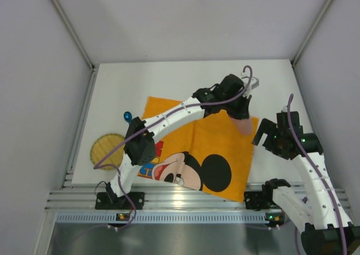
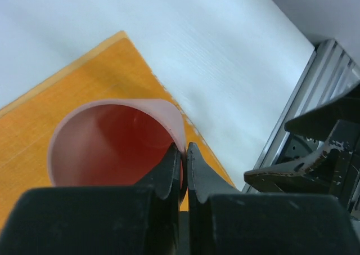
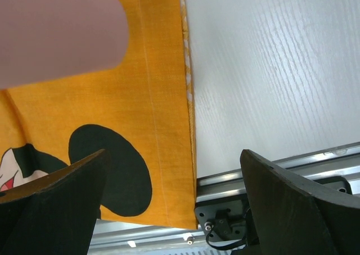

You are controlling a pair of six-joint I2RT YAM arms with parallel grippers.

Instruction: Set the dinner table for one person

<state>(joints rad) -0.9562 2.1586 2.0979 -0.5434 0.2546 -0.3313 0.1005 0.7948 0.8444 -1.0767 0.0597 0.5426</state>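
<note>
My left gripper moves down and back toward the mouse's black ear next, since the pink cup point(image 1: 244, 125) hangs above the mat point(image 1: 214, 145).
A pink cup point(image 1: 244, 125) with a red inside point(image 2: 112, 148) is at the far right corner of the orange cartoon-mouse mat point(image 1: 214, 145), which lies on the white dinner table point(image 1: 169, 77). My left gripper point(image 2: 184, 148) is shut on the cup's rim, one finger inside the wall and one outside. The left arm reaches across the mat to it point(image 1: 241, 104). My right gripper point(image 3: 173, 153) stands wide open with nothing between its fingers, above the mat's right edge point(image 3: 188, 97) and near the cup point(image 3: 56, 30).
A round woven coaster point(image 1: 108, 150) lies left of the mat, with a small blue object point(image 1: 127, 117) behind it. A metal rail point(image 1: 185, 196) runs along the near edge. Grey walls close in both sides.
</note>
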